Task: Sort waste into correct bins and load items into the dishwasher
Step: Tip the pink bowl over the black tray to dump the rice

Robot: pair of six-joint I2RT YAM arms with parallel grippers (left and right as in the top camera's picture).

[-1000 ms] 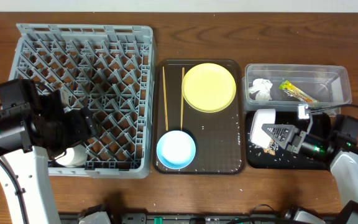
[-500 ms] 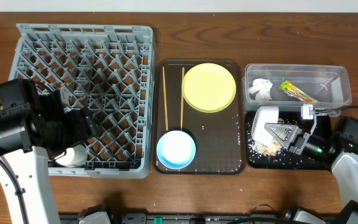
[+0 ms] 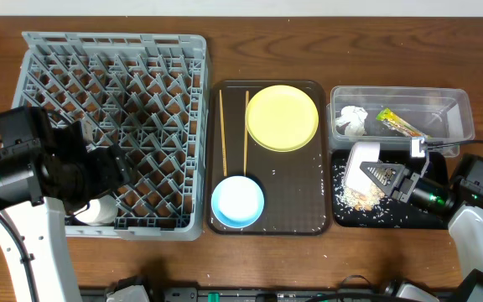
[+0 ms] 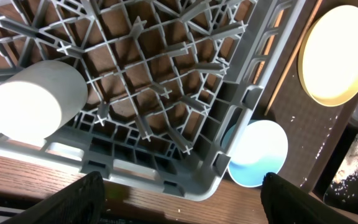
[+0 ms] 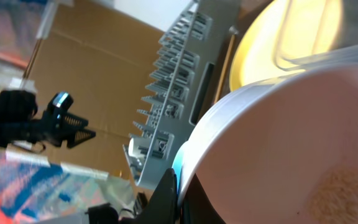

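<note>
I will next keep the bowl tipped over the black tray until the rice drops out, and only then move my right gripper left in the overhead view, turn the bowl upright and lower it to release on the brown tray's near right corner, which is bare.
My right gripper (image 3: pixel 390 179) is shut on the rim of the small white bowl (image 3: pixel 361 163) and holds it tipped on its side over the black tray (image 3: pixel 392 216). Tan rice lies heaped on the tray below it, and some clings inside the bowl (image 5: pixel 344 193). The clear container (image 3: pixel 468 117) holds the white tissue (image 3: pixel 350 120) and the green-and-orange wrapper (image 3: pixel 401 123). The yellow plate (image 3: pixel 282 117), the light blue bowl (image 3: pixel 237 201) and the chopsticks (image 3: pixel 221 134) lie on the brown tray. My left gripper (image 4: pixel 188 208) is open and empty over the grey rack's (image 3: pixel 116 84) front corner.
The dark brown serving tray (image 3: pixel 300 201) sits between the rack and the two bins. A white cup-like dish (image 4: pixel 36 99) lies in the rack's front left corner. Bare wooden table shows along the front edge (image 4: pixel 166 199).
My right gripper has drawn back to the right and tipped the white bowl further. A heap of rice now lies on the black tray's left front. The left arm has not moved.
</note>
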